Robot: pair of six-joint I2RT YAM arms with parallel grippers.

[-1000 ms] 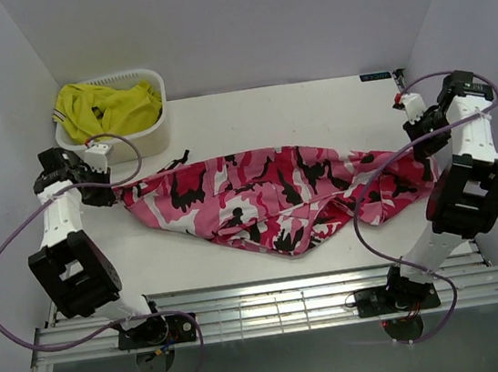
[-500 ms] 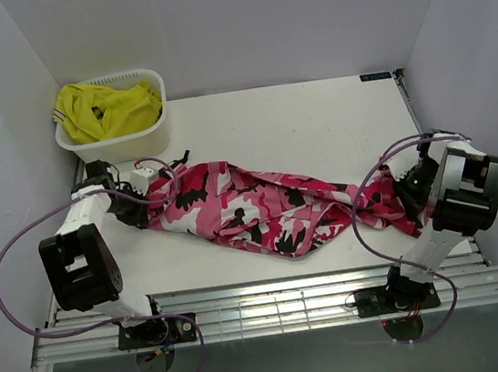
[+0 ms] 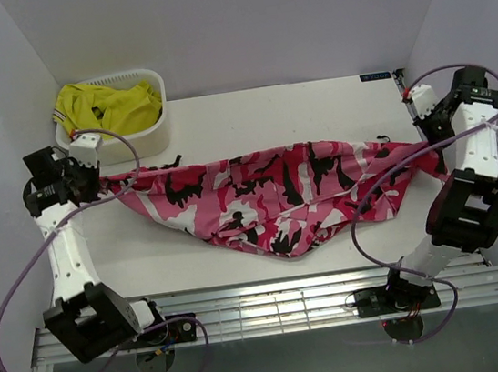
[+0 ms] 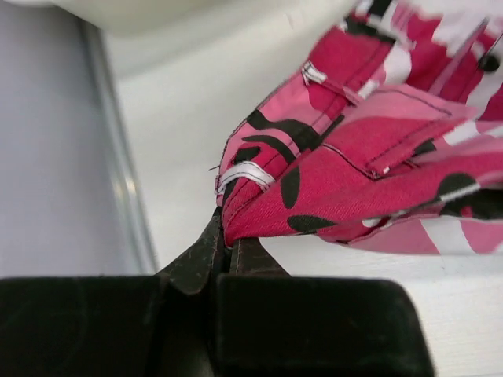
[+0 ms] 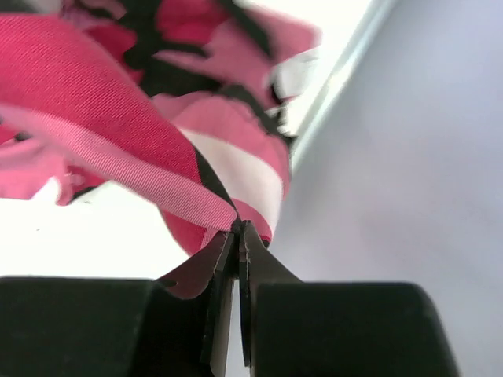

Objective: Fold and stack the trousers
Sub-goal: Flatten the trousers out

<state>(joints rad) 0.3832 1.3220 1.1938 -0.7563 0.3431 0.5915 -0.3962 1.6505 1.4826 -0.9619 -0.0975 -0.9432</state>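
The trousers [image 3: 268, 193] sag toward the bar, so next my left gripper should move up, then outward and partly down beside the white basket and release the trousers' waistband while still well above the tabletop [image 3: 118, 166].
The pink, white, dark red and black camouflage trousers [image 3: 268, 193] hang stretched across the table between both arms, sagging in the middle toward the front. My left gripper [image 3: 101, 181] is shut on their left end, near the table's left edge; the pinched waistband [image 4: 259, 208] shows in the left wrist view just above the gripper [image 4: 226, 245]. Over by the right wall, my right gripper [image 3: 426, 135] is shut on the trousers' right end, and the cloth [image 5: 157, 157] rises from the gripper [image 5: 238, 229] in its wrist view.
A white basket [image 3: 137, 138] with a yellow garment [image 3: 106, 108], striped at its edge, stands at the back left corner, just behind the left gripper. Purple cables loop from both arms. A metal rail [image 3: 274, 306] runs along the near edge.
Both grippers, still shut on the trousers, have swung up and outward again from a lower, closer pose half a second ago. The cloth is pulled taut and spread wider.
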